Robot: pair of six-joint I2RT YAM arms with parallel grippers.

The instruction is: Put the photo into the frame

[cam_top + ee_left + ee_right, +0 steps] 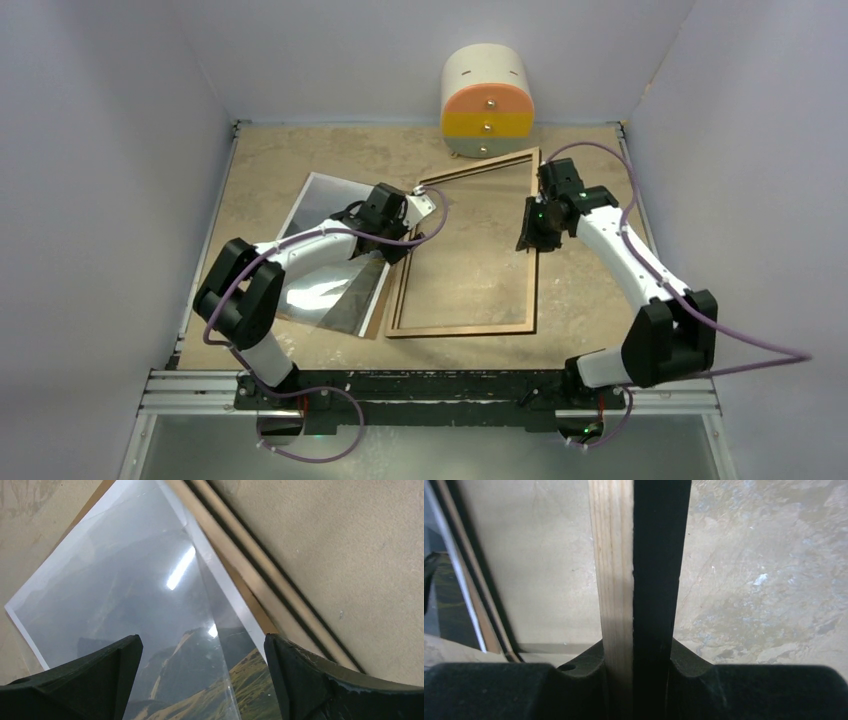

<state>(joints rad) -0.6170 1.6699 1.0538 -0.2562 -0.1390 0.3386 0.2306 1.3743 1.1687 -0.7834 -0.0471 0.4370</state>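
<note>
Next, my right gripper shifts toward the photo and lowers the held bar of the frame toward the table to open, since that side stands raised.
The photo (322, 292) lies face up at the left of the table, partly under my left arm. In the left wrist view it (125, 595) is a glossy dark mountain landscape with a white border. The frame (460, 328) is right of it, held up at its right side, light wood side up. Its left rail (260, 575) runs beside the photo. My left gripper (425, 205) is open and empty above the photo's edge next to that rail, and it shows in the left wrist view (202, 642). My right gripper (531, 230) is shut on the frame's right rail (639, 555), which shows wood and black.
A brown backing board (100, 495) lies under the photo and shows along its edges (378, 300). The edge of a clear sheet (215, 630) crosses the photo. A white drum with an orange and yellow front (487, 100) stands at the back. Grey walls close in on three sides.
</note>
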